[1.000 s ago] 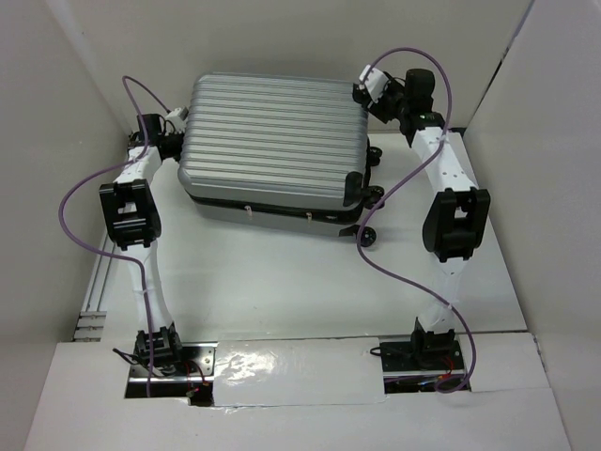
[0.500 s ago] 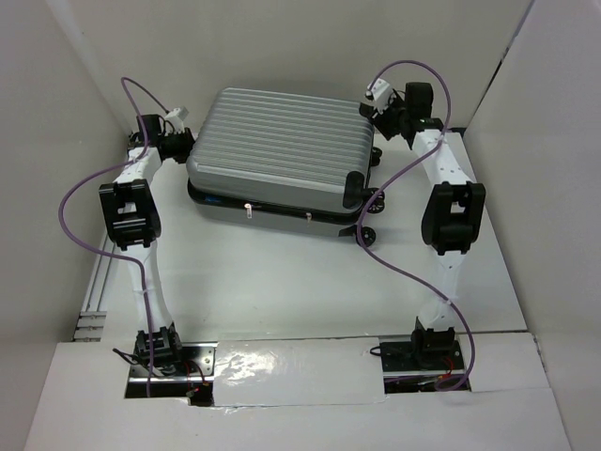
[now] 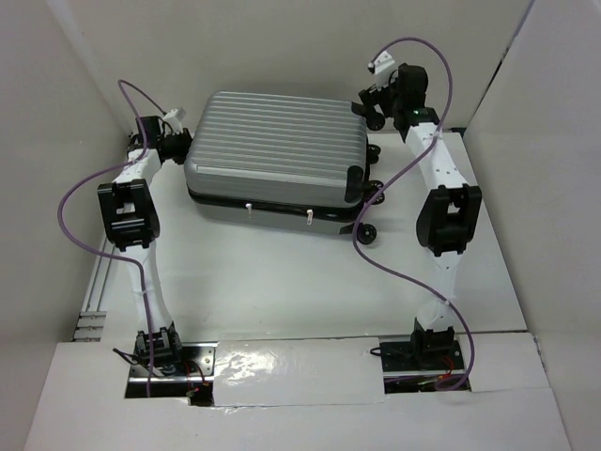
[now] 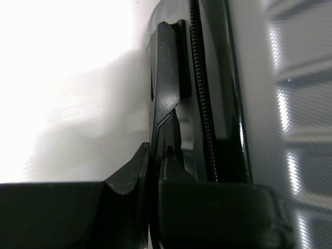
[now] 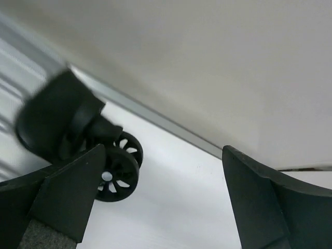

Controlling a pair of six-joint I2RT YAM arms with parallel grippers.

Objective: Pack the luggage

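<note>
The suitcase's wheel-side zip pull (image 3: 310, 217) juts out back and to the left of my right gripper in the top view. My right gripper moves back past the suitcase's wheels onto the zip pull next.
The luggage (image 3: 277, 141), a silver-grey ribbed hard-shell suitcase, lies flat and closed at the back of the table. My left gripper (image 3: 180, 143) is at its left edge. In the left wrist view my left gripper (image 4: 154, 166) is shut on the suitcase's black side handle (image 4: 165, 93), beside the zip and the silver shell (image 4: 290, 104). My right gripper (image 3: 369, 101) hovers at the suitcase's far right corner. In the right wrist view my right gripper (image 5: 162, 153) is open and empty, with a black wheel (image 5: 116, 168) by its left finger.
White walls close in the back, left and right of the table (image 3: 282, 282). More wheels (image 3: 368, 230) stick out on the suitcase's right side. Purple cables (image 3: 394, 272) loop along both arms. A raised cardboard ledge with foil tape (image 3: 282, 366) runs along the near edge.
The suitcase's upper shell has come down from a raised tilt onto the lower half. My right gripper has opened at its far right corner. The left gripper has stayed at the left edge.
</note>
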